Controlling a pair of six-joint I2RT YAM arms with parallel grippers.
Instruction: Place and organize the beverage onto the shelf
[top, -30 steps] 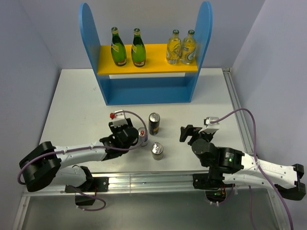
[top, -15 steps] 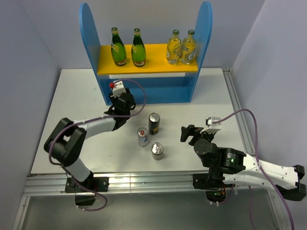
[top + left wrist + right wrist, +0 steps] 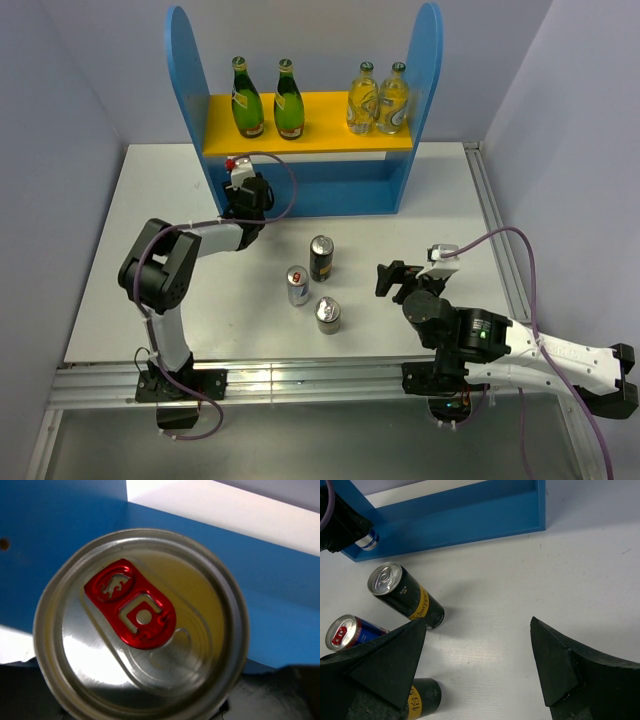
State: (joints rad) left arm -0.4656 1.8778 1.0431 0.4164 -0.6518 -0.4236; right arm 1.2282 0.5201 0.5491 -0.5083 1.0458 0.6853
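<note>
I will next ease the upright can in my left gripper down and slightly outward onto the lower level's empty corner [image 3: 142,520] and let go of it there.
The blue shelf [image 3: 430,90] stands at the back. Two green bottles [image 3: 246,100] and two pale bottles [image 3: 380,100] stand on its yellow board [image 3: 320,125]. My left gripper [image 3: 243,198] is shut on a silver-blue can [image 3: 140,625] with a red tab. It holds the can upright at the left end of the lower tier [image 3: 460,510]; the can's base shows in the right wrist view [image 3: 368,540]. A second silver-blue can [image 3: 298,285] and two black-gold cans [image 3: 321,258] [image 3: 328,314] stand on the table. My right gripper [image 3: 477,621] is open and empty, to their right.
The table [image 3: 150,220] is white, with grey walls on both sides and a metal rail along the near edge [image 3: 300,375]. The left arm's link [image 3: 160,270] stretches from the near left up to the shelf. The right arm [image 3: 480,340] lies at the near right.
My left arm has swung from beside the cans in the middle of the table up to the left end of the shelf's lower tier, carrying a can. The right arm has barely moved.
</note>
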